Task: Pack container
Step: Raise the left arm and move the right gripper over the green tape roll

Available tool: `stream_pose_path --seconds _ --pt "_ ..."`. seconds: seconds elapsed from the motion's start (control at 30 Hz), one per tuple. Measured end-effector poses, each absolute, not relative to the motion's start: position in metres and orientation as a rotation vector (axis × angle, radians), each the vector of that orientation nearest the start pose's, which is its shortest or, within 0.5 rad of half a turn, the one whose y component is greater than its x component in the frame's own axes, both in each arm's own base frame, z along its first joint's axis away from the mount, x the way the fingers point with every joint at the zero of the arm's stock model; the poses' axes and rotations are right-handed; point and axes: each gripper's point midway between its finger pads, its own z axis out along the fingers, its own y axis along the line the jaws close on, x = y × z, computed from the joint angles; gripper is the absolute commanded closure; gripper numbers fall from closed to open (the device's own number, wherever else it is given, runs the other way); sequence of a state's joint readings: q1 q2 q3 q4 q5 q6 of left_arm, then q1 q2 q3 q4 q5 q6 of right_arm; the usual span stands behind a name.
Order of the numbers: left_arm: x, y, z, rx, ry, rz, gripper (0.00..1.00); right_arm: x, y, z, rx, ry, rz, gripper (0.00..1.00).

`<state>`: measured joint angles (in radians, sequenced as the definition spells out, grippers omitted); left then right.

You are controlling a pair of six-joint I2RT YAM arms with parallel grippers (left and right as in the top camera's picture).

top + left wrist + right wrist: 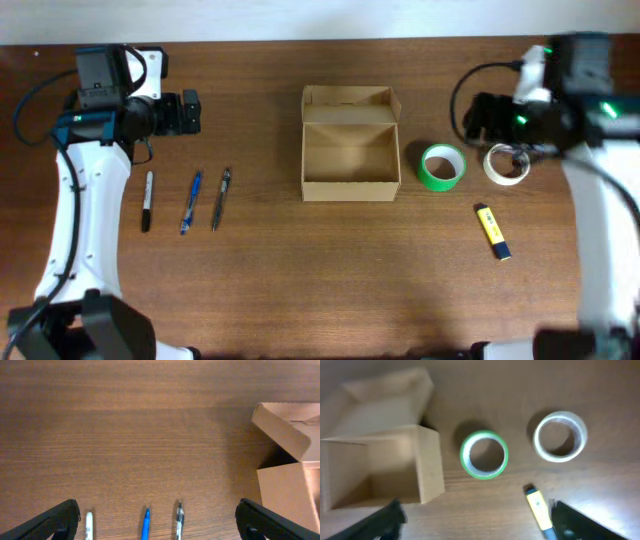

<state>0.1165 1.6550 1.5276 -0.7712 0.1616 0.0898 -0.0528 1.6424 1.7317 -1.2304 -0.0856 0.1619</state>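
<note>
My right gripper moves down astride the green tape roll's free side toward the clear tape roll (507, 164) next, since the green tape roll's hole is open.
The container (350, 184) is an open tan cardboard box at the table's middle, its flap lid folded back; it is empty. It also shows in the left wrist view (292, 480) and the right wrist view (427, 467). My left gripper (157, 522) is open and empty above three pens: a white marker (148, 200), a blue pen (191, 202) and a black pen (221, 198). My right gripper (477, 520) is open and empty above a green tape roll (441, 166), a clear tape roll (507, 164) and a yellow highlighter (492, 231).
The wooden table (320, 290) runs to a pale wall at the back. The pens lie left of the box, the tape rolls and highlighter right of it. Both arm bases stand at the front corners.
</note>
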Motion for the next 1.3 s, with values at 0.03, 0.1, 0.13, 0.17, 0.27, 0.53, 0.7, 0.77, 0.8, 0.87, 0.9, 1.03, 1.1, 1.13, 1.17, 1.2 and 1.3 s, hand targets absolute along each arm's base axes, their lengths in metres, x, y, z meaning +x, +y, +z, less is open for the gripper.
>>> stream_pose_path --seconds 0.03,0.1,0.13,0.17,0.27,0.53,0.7,0.77,0.8,0.87,0.9,1.03,1.1,1.13,1.17,1.2,1.3 --pt "0.445 0.024 0.212 0.036 2.462 -0.111 0.01 0.385 -0.006 0.218 0.287 2.746 0.146 0.14" --pt "0.446 0.024 0.207 0.035 2.472 -0.112 0.01 0.395 -0.007 0.185 0.319 2.831 0.146 0.15" --pt "0.447 0.024 0.205 0.035 2.477 -0.113 0.01 0.398 -0.008 0.17 0.332 2.864 0.144 0.15" --pt "0.447 0.024 0.205 0.034 2.479 -0.114 0.01 0.401 -0.009 0.157 0.345 2.894 0.144 0.15" --pt "0.447 0.024 0.205 0.035 2.478 -0.114 0.01 0.409 -0.015 0.123 0.38 2.955 0.139 0.16" --pt "0.447 0.024 0.205 0.034 2.479 -0.114 0.01 0.412 -0.029 0.073 0.478 3.051 0.133 0.22" --pt "0.447 0.024 0.205 0.034 2.478 -0.114 0.01 0.411 -0.03 0.055 0.496 3.088 0.132 0.26" --pt "0.447 0.024 0.205 0.034 2.478 -0.114 0.01 0.412 -0.03 0.05 0.497 3.091 0.131 0.28" --pt "0.447 0.024 0.205 0.034 2.478 -0.114 0.01 0.412 -0.03 0.049 0.495 3.093 0.132 0.29" --pt "0.447 0.024 0.205 0.034 2.479 -0.114 0.01 0.412 -0.03 0.044 0.493 3.097 0.131 0.34" --pt "0.447 0.024 0.205 0.034 2.478 -0.114 0.01 0.41 -0.03 0.041 0.494 3.103 0.131 0.36" --pt "0.447 0.024 0.205 0.034 2.478 -0.114 0.01 0.406 -0.03 0.03 0.501 3.119 0.13 0.41" --pt "0.447 0.024 0.205 0.034 2.478 -0.114 0.01 0.403 -0.029 0.024 0.503 3.126 0.13 0.46" --pt "0.447 0.024 0.205 0.034 2.479 -0.114 0.01 0.401 -0.029 0.022 0.5 3.131 0.129 0.49" --pt "0.447 0.024 0.205 0.034 2.479 -0.114 0.01 0.399 -0.029 0.019 0.501 3.138 0.129 0.56" --pt "0.447 0.024 0.205 0.034 2.478 -0.114 0.01 0.396 -0.029 0.016 0.501 3.146 0.128 0.65" --pt "0.447 0.024 0.205 0.034 2.479 -0.114 0.01 0.394 -0.029 0.012 0.507 3.151 0.123 0.96"
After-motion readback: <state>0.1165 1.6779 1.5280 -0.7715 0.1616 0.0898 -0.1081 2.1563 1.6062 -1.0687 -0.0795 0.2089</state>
